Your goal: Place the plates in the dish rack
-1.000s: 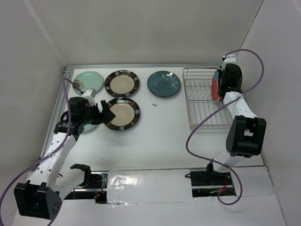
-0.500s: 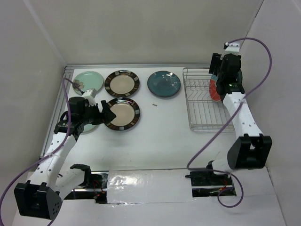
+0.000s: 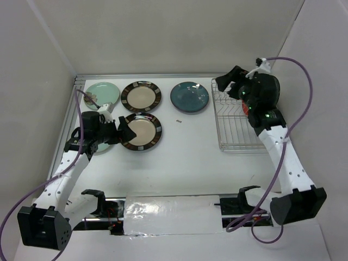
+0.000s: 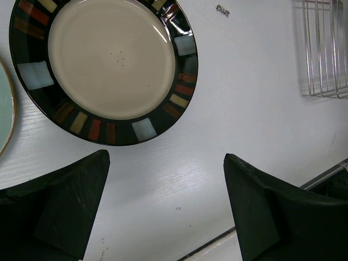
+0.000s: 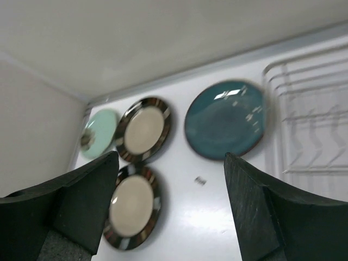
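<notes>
I should next move my left gripper outward past the near cream plate, down onto the teal plate's rim facing it, which is clear of the rack (image 3: 235,122).
Flat on the table lie a mint-green plate (image 3: 102,93), two cream plates with striped rims (image 3: 141,97) (image 3: 141,131) and a dark teal plate (image 3: 189,97). The silver wire dish rack (image 3: 235,122) stands at the right, and a red plate (image 3: 248,107) stands in it, mostly hidden behind my right arm. Above the rack's far left corner my right gripper (image 3: 231,81) hangs open and empty; its wrist view looks down on the teal plate (image 5: 225,119) and both cream plates (image 5: 142,129) (image 5: 132,212). My left gripper (image 3: 120,132) is open, low by the near cream plate (image 4: 111,65).
A second mint plate (image 3: 103,147) shows partly under my left arm, its edge at the left of the wrist view (image 4: 4,109). A small dark speck (image 3: 178,121) lies between the plates and the rack. White walls enclose the table at the back and both sides.
My right gripper has opened, let go of the red plate in the rack, and lifted up and to the left. The left arm has barely moved.
</notes>
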